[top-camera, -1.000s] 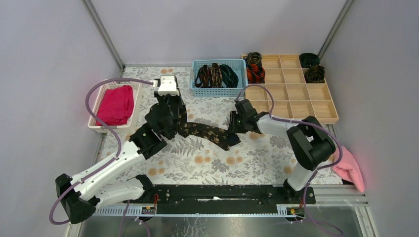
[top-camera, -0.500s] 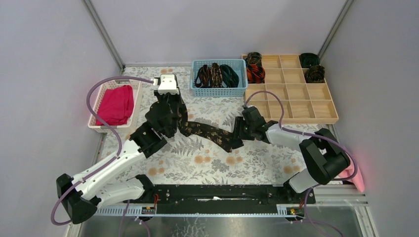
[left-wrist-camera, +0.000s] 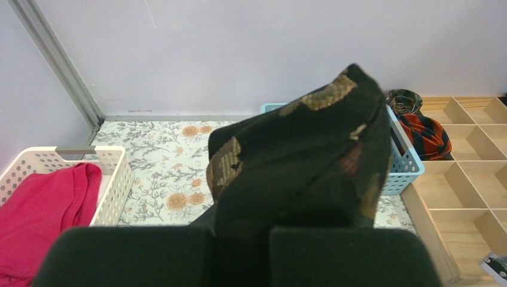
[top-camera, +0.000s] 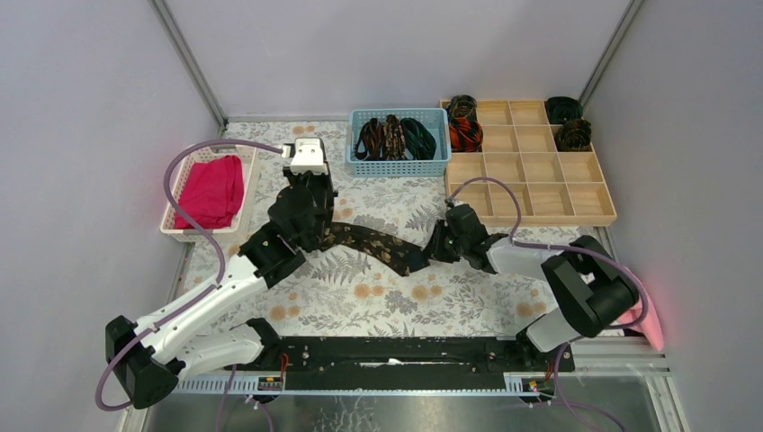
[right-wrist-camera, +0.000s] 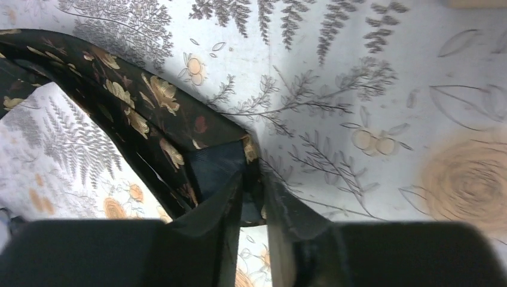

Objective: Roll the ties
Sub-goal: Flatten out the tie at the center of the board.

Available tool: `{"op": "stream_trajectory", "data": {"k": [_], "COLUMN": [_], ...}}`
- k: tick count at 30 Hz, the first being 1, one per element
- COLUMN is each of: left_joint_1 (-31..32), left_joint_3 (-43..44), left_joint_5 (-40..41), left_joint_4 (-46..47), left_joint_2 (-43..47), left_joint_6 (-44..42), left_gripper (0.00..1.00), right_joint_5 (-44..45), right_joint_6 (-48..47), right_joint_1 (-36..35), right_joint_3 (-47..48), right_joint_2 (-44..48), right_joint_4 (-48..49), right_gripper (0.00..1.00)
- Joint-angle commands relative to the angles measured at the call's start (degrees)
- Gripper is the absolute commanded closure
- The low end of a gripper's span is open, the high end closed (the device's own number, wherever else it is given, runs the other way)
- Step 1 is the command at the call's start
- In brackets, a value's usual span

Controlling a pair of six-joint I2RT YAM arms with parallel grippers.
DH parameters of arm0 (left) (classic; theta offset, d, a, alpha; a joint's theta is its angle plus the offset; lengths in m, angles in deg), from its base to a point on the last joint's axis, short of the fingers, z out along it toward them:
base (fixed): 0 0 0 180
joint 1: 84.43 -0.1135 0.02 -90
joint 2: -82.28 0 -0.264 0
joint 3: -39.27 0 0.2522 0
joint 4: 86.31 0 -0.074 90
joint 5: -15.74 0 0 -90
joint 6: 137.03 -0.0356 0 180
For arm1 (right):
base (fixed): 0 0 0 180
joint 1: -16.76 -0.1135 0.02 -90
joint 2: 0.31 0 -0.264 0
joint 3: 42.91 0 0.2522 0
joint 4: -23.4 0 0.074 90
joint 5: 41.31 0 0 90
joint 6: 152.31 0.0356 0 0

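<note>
Next, my left gripper moves down and back and releases the tie's raised end on the clear floral tabletop below and nearer my base.
A black tie with gold-brown flecks stretches across the floral table between my two grippers. My left gripper is shut on its left end; in the left wrist view the tie's fabric bulges up out of the closed jaws. My right gripper is shut on the tie's right end, and the right wrist view shows the tie's end pinched between the fingers just above the table. Several unrolled ties lie in the blue basket. Rolled ties sit in the wooden tray's back cells.
The wooden compartment tray stands at the back right. A white basket with a magenta folded cloth is at the left. A pink towel lies at the right edge, behind the right arm.
My right gripper has moved toward the near edge and shut on the tie's end, which has hardly shifted. My left gripper has hardly moved.
</note>
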Motion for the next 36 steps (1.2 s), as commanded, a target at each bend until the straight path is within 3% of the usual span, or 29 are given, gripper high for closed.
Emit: {"op": "stream_trajectory", "data": {"k": [1, 6, 13, 22, 27, 33, 36], "left_joint_1": [-0.8, -0.9, -1.2, -1.2, -0.8, 2.3, 4.2], "left_joint_3": [-1.1, -2.3, -3.0, -4.4, -8.3, -13.5, -15.6], "left_joint_5": [-0.8, -1.5, -1.8, -12.7, -19.3, -16.2, -13.6], "left_joint_4": [1.6, 1.0, 0.3, -4.1, -3.5, -0.1, 0.4], "left_joint_2": [0.0, 0.3, 0.7, -0.9, -3.0, -3.2, -2.7], "left_joint_6": [1.4, 1.7, 3.8, 16.2, 25.2, 30.0, 33.1], "left_gripper": [1.0, 1.0, 1.0, 1.0, 1.0, 1.0, 1.0], "right_joint_5": [-5.5, -4.4, -1.5, 22.3, 30.9, 33.2, 38.4], "right_joint_6": [1.7, 1.3, -1.0, -7.4, -9.2, -11.6, -12.1], "right_joint_1": [-0.4, -0.4, -0.3, -0.2, 3.2, 7.4, 8.6], "right_joint_3": [-1.6, -0.9, 1.8, 12.4, 17.4, 24.2, 29.0], "right_joint_2": [-6.3, -5.4, 0.4, 8.5, 9.8, 6.8, 1.6], "right_joint_4": [-0.2, -2.5, -9.1, -41.8, -51.8, -59.1, -66.0], "right_gripper": [0.83, 1.0, 1.0, 1.0, 1.0, 1.0, 1.0]}}
